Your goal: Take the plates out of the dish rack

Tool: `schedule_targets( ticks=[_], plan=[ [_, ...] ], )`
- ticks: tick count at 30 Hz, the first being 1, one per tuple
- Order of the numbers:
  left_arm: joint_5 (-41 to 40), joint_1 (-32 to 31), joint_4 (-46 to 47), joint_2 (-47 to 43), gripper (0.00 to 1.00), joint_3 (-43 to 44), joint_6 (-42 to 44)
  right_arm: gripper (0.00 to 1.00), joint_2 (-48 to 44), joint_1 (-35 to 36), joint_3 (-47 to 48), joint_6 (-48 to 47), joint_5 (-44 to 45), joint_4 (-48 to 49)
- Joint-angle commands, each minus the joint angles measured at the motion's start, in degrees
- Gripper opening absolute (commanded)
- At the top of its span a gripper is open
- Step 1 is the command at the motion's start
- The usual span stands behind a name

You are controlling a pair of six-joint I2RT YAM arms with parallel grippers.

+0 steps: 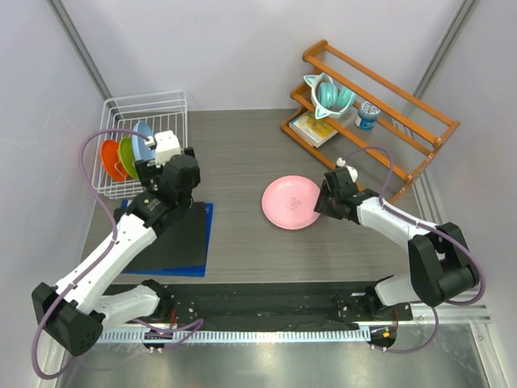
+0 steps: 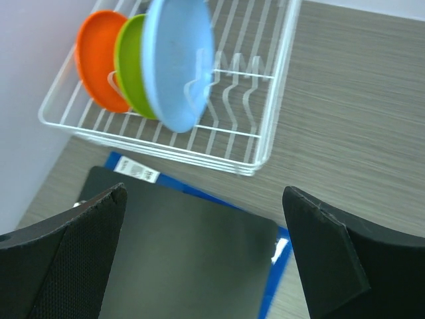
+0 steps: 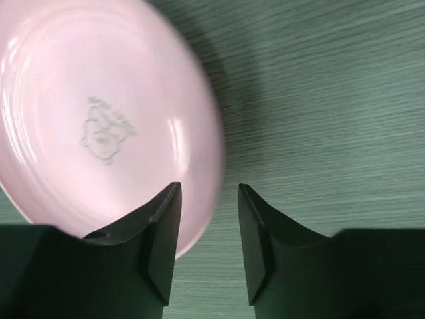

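My left gripper should move outward and down next and turn to straddle the near rim of the light blue plate [image 1: 145,152], since the empty rack beside it leaves room for my fingers.
The white wire dish rack [image 1: 149,105] stands at the back left. Three plates stand upright in it: orange [image 1: 111,160], lime green [image 1: 127,157] and light blue [image 1: 144,142]. In the left wrist view they are the orange plate [image 2: 96,60], the green plate [image 2: 129,66] and the blue plate [image 2: 178,63] in the rack [image 2: 265,119]. My left gripper [image 1: 159,155] [image 2: 206,246] hangs wide open and empty just in front of the rack. The pink plate [image 1: 291,202] [image 3: 99,119] lies flat on the table. My right gripper [image 1: 326,199] [image 3: 209,199] is open over its right rim, one finger above the plate, one above the table.
A black mat with a blue edge [image 1: 174,238] [image 2: 186,252] lies in front of the dish rack, under my left arm. An orange-brown wooden shelf rack [image 1: 404,121] at the back right holds a teal cup [image 1: 329,95], a small can [image 1: 367,115] and a book [image 1: 313,128].
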Motion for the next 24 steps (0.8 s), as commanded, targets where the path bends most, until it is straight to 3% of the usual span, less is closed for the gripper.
schedule_targets(
  ticks=[1, 8, 15, 19, 24],
  plan=[
    [1.3, 6.0, 3.4, 0.6, 0.99, -0.9, 0.9, 0.56, -0.2, -0.6, 2.0, -1.2, 3.9, -1.1],
    [3.3, 13.4, 6.2, 2.9, 1.00, -0.6, 2.6, 0.60, -5.2, -0.9, 2.8, -3.3, 8.6, -5.0],
    [6.9, 22.4, 10.1, 12.7, 0.99, 4.0, 2.9, 0.64, -14.0, -0.9, 3.5, -4.9, 8.4, -6.5],
    [9.9, 27.3, 11.3, 19.2, 0.99, 8.6, 3.0, 0.67, -14.9, -0.9, 4.8, -5.8, 8.2, -7.1],
    [12.4, 28.9, 14.3, 27.3, 0.97, 13.3, 4.0, 0.67, -12.7, -1.0, 6.2, -6.1, 7.6, -7.0]
  ],
)
